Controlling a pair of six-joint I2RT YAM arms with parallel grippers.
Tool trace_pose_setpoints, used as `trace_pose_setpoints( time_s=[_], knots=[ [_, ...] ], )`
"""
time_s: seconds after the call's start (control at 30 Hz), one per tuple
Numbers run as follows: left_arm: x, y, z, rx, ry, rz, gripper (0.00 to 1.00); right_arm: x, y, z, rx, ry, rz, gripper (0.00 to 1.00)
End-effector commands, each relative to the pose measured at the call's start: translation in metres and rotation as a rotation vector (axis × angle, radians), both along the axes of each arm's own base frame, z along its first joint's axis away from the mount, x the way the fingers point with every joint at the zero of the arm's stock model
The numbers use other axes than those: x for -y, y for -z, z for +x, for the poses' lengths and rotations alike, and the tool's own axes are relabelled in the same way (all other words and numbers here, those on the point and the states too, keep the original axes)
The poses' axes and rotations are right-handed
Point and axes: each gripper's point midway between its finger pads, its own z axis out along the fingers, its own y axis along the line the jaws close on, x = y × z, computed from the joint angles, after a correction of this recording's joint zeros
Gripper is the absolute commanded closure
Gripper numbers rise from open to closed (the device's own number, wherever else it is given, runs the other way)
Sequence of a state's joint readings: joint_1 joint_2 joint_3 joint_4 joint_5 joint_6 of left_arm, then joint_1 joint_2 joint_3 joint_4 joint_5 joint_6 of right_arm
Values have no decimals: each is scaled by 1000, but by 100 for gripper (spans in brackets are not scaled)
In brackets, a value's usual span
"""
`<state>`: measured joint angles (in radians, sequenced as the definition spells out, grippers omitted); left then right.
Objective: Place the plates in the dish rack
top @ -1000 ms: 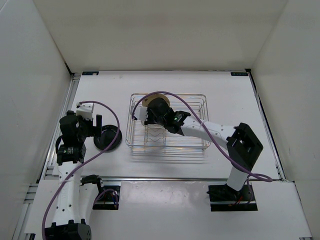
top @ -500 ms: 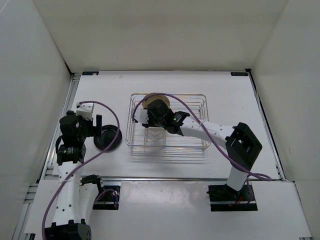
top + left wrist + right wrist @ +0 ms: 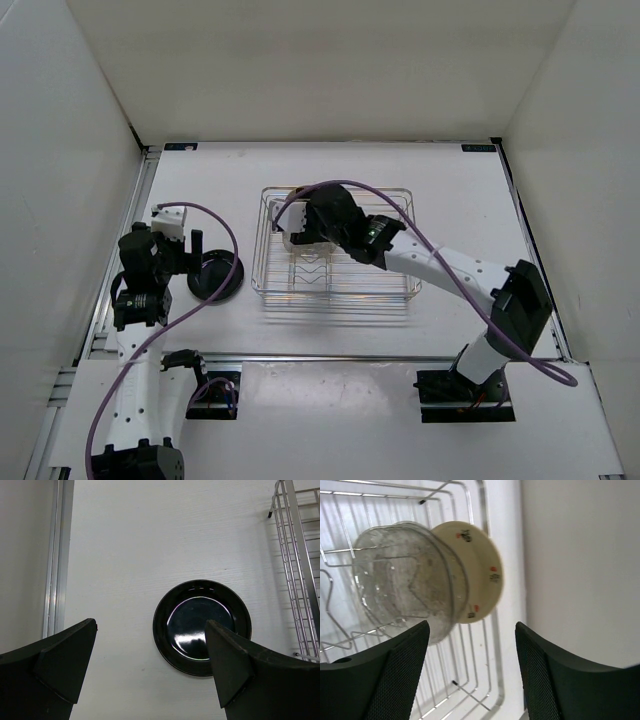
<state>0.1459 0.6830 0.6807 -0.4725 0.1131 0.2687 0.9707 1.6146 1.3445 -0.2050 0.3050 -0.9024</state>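
My left gripper lowers toward the black plate (image 3: 215, 275) next and straddles the plate's rim farthest from the rack, as bare table leaves room there for a finger outside.
The dish rack (image 3: 385, 262) sits mid-table. In the right wrist view a tan plate (image 3: 482, 572) stands on edge in the dish rack (image 3: 485, 510), with translucent grey plates (image 3: 402, 582) upright just in front of it. My right gripper (image 3: 470, 632) (image 3: 292, 222) hovers over them, open, nothing between its fingers. A glossy black plate (image 3: 200, 625) (image 3: 215, 275) lies flat on the table left of the rack. My left gripper (image 3: 150, 627) (image 3: 195, 255) hangs above it, wide open and empty.
The rack's left wire wall (image 3: 295, 570) stands just right of the black plate. A metal rail (image 3: 55, 555) runs along the table's left edge. White enclosure walls (image 3: 70, 200) close in the left, right and far sides.
My right gripper's jaws have opened wide and it has shifted toward the rack's far end, with its elbow swinging right. The left arm and black plate have not moved.
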Motion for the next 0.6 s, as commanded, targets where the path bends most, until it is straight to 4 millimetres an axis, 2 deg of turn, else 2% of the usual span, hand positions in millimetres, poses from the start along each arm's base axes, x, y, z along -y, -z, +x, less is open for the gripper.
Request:
trace_pose_setpoints(
  time_s=[0.0, 0.03, 0.07, 0.13, 0.17, 0.2, 0.23, 0.27, 0.3, 0.33, 0.37, 0.4, 0.43, 0.47, 0.5, 0.53, 0.57],
  knots=[
    [-1, 0, -3, 1, -2, -1, 0, 7, -65, 3, 120, 6, 81, 27],
    [-2, 0, -3, 0, -11, 3, 0, 9, -69, 2, 135, -2, 76, 27],
    [-2, -3, -4, 11, -11, 5, 0, 11, -83, 4, 159, 11, 102, 27],
    [-5, 4, -4, -10, -16, 10, 0, 26, -111, 16, 212, 66, 135, 23],
    [-5, 18, -5, -44, -13, -2, 0, 33, -140, 23, 225, 113, 213, 23],
    [-2, 26, -5, -67, 1, -13, 0, 56, -155, 39, 231, 189, 242, 20],
    [-4, 39, -5, -110, 3, -39, 0, 66, -158, 51, 208, 237, 256, 18],
    [-4, 51, -5, -137, 8, -55, 0, 82, -197, 59, 202, 315, 372, 16],
    [-5, 57, -3, -150, 13, -60, 1, 118, -183, 72, 118, 409, 321, 14],
    [-9, 66, -3, -184, 6, -92, 1, 128, -172, 82, 50, 452, 308, 9],
    [-10, 75, -5, -210, 7, -119, 3, 167, -175, 85, -25, 558, 336, 9],
    [-13, 79, -4, -219, 1, -136, 3, 170, -169, 82, -102, 522, 360, 7],
    [-20, 90, -5, -256, -22, -161, 4, 183, -165, 82, -130, 550, 373, 6],
    [-17, 93, -5, -263, -3, -202, 4, 207, -140, 85, -184, 610, 360, 5],
    [-20, 93, -4, -266, -6, -226, 5, 216, -141, 76, -197, 598, 381, 5],
    [-29, 102, -6, -294, -39, -260, 6, 222, -134, 72, -227, 597, 399, 5],
    [-31, 99, -3, -286, -33, -279, 6, 237, -99, 69, -310, 623, 410, 3]
  ],
)
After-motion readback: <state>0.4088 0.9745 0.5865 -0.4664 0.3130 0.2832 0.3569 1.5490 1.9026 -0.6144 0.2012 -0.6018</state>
